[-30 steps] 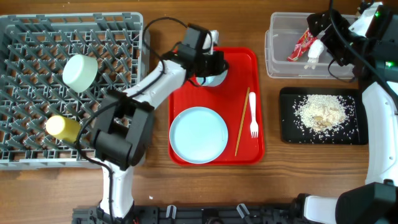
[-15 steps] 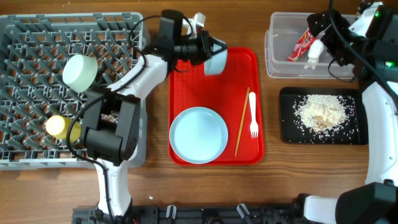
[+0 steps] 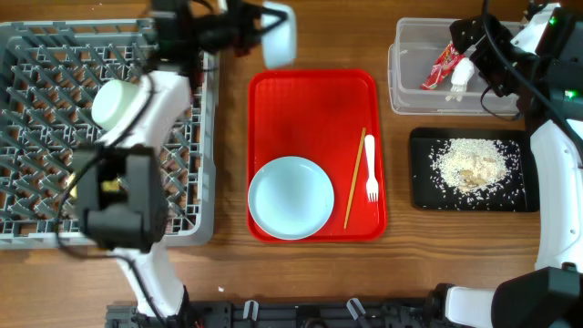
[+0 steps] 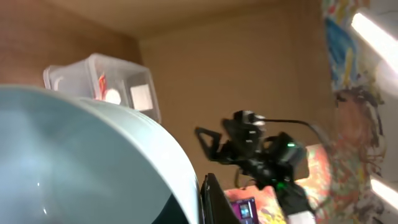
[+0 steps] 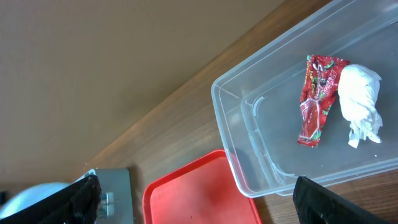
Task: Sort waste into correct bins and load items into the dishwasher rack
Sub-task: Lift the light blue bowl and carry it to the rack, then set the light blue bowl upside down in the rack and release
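Note:
The left gripper needs to move across to its left in the overhead view next, then lower and release, because empty dishwasher rack wires lie below it there, past the mint-green bowl.
My left gripper [image 3: 253, 25] is shut on the rim of the light blue bowl [image 3: 279, 35] and holds it in the air beyond the far edge of the red serving tray, by the dishwasher rack's [image 3: 36, 55] far right corner. The bowl fills the lower left of the left wrist view [image 4: 74, 162]. The mint-green bowl [image 3: 118, 105] lies in the rack; my arm mostly hides the yellow cup [image 3: 111, 185]. The plate [image 3: 291, 198], chopstick [image 3: 354, 178] and fork [image 3: 371, 173] lie on the red tray. My right gripper [image 5: 199, 193] is open and empty above the clear tub [image 5: 249, 124], which holds the red wrapper [image 5: 317, 99] and napkin [image 5: 360, 102].
The red serving tray [image 3: 314, 100] lies mid-table. The black tray [image 3: 424, 196] with rice scraps [image 3: 469, 169] lies at the right, in front of the clear tub [image 3: 405, 87]. My left arm stretches over the rack's right side.
My left gripper has lifted the light blue bowl off the red tray and swung it back and left towards the rack's far corner. The right arm has not moved.

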Tool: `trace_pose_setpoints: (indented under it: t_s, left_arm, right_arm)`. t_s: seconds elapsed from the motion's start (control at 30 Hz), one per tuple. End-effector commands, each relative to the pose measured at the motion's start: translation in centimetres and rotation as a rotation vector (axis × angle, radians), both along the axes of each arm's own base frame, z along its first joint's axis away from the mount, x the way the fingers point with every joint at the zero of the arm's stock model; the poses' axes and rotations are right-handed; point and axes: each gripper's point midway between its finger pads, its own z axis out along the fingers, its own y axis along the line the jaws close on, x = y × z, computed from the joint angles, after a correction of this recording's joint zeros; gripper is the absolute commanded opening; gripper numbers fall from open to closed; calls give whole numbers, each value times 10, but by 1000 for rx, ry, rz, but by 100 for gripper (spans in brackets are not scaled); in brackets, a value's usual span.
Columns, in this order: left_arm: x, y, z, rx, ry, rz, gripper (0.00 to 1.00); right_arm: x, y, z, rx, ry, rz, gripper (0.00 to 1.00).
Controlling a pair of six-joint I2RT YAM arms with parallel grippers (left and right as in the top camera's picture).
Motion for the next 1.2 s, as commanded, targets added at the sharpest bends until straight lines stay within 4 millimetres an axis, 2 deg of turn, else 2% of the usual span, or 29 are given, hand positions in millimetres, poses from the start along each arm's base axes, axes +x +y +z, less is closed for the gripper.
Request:
trace_pose_setpoints:
  t_s: [0.0,0.07,0.13,0.23,0.27,0.37,0.57,0.63,0.73,0.83,0.97,1.0,1.03,1.17]
  left_arm:
    - [-17,50,60,-8,-102,42,4]
    - [-16,77,71,-5,-108,100,4]
    - [-11,110,74,4,-105,168,4]
    - [-4,161,61,16,-38,273,4]
    - [-3,186,49,36,-17,323,4]
    - [-6,233,30,63,36,421,4]
    - [-20,337,25,84,31,649,4]
    - [-25,363,24,90,39,721,4]
    - [-31,392,21,107,39,805,4]
    - [-41,412,14,153,14,842,4]
    - [-52,430,-19,213,129,921,4]
    - [-59,440,-39,235,219,975,4]
    - [-62,444,-47,238,256,993,4]
    - [-65,445,-63,243,271,984,4]
  right_arm:
    - [-2,-2,7,-8,-17,-14,100]
    - [-2,-2,7,-8,-17,-14,100]
    - [-2,-2,7,-8,-17,-14,100]
    - [-2,-2,7,-7,-17,-14,100]
    - [-2,-2,7,-8,-17,-14,100]
    - [-2,-2,7,-7,-17,-14,100]
    - [-2,-2,7,-8,-17,-14,100]
    - [-2,-2,7,-8,-17,-14,100]
    - [-2,-2,7,-7,-17,-14,100]
    - [-2,-2,7,-7,-17,-14,100]
    - [-2,-2,7,-7,-17,-14,100]
    - [-2,-2,7,-7,-17,-14,100]
    - [-2,-2,7,-7,-17,-14,100]
    - [-2,-2,7,-7,-17,-14,100]
